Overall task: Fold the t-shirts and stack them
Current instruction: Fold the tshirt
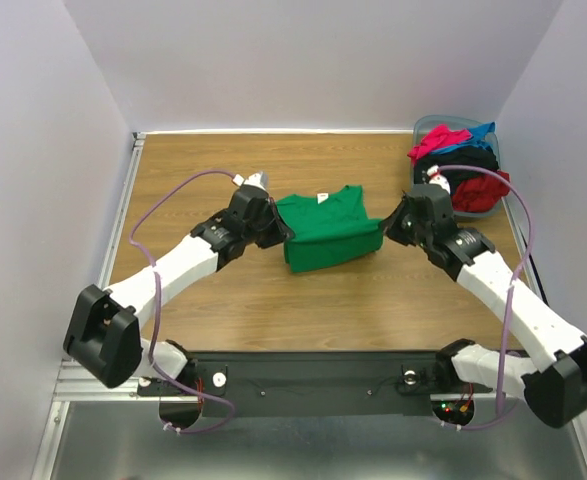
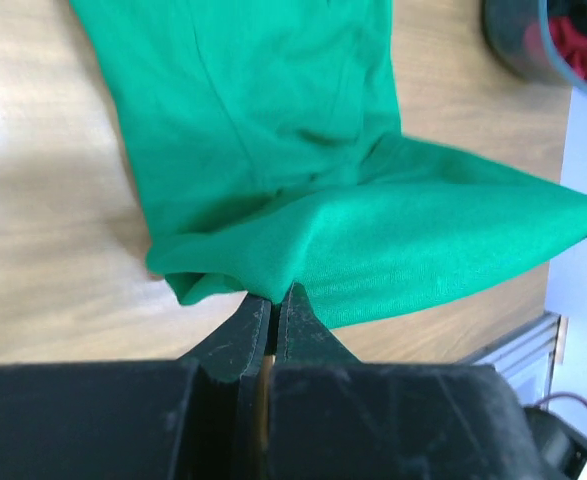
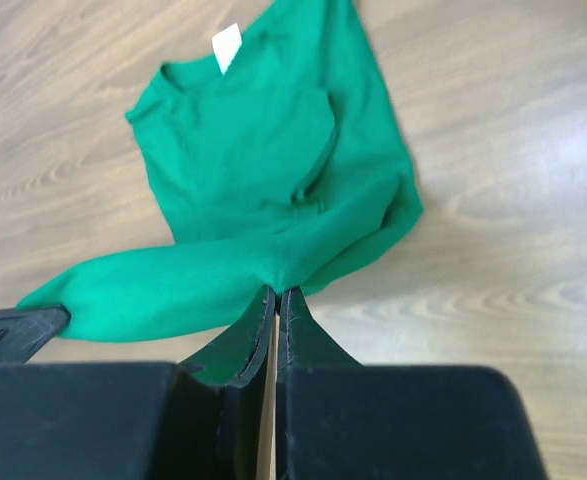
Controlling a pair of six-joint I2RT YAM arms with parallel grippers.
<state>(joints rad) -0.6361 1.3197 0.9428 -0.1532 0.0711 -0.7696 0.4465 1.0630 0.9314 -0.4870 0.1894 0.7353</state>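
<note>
Next, my left gripper carries the lifted edge outward, lowers it onto the shirt's far corner (image 1: 290, 203) on its own side and releases, since the collar end lies uncovered.
A bright green t-shirt (image 1: 328, 230) lies partly folded in the middle of the wooden table, collar and white label toward the far side. My left gripper (image 1: 280, 238) is shut on its near left edge (image 2: 273, 270), and my right gripper (image 1: 385, 228) is shut on its near right edge (image 3: 278, 270). Between the two grips the near part of the cloth is lifted and stretched taut above the table. Other t-shirts, pink-red (image 1: 436, 141), blue (image 1: 481, 134), black (image 1: 470, 165) and red (image 1: 479, 195), are piled in the bin.
The grey-blue plastic bin (image 1: 425, 124) stands at the table's far right corner, close behind my right arm. White walls close in the table at the back and both sides. A metal rail (image 1: 123, 200) runs along the table's left edge.
</note>
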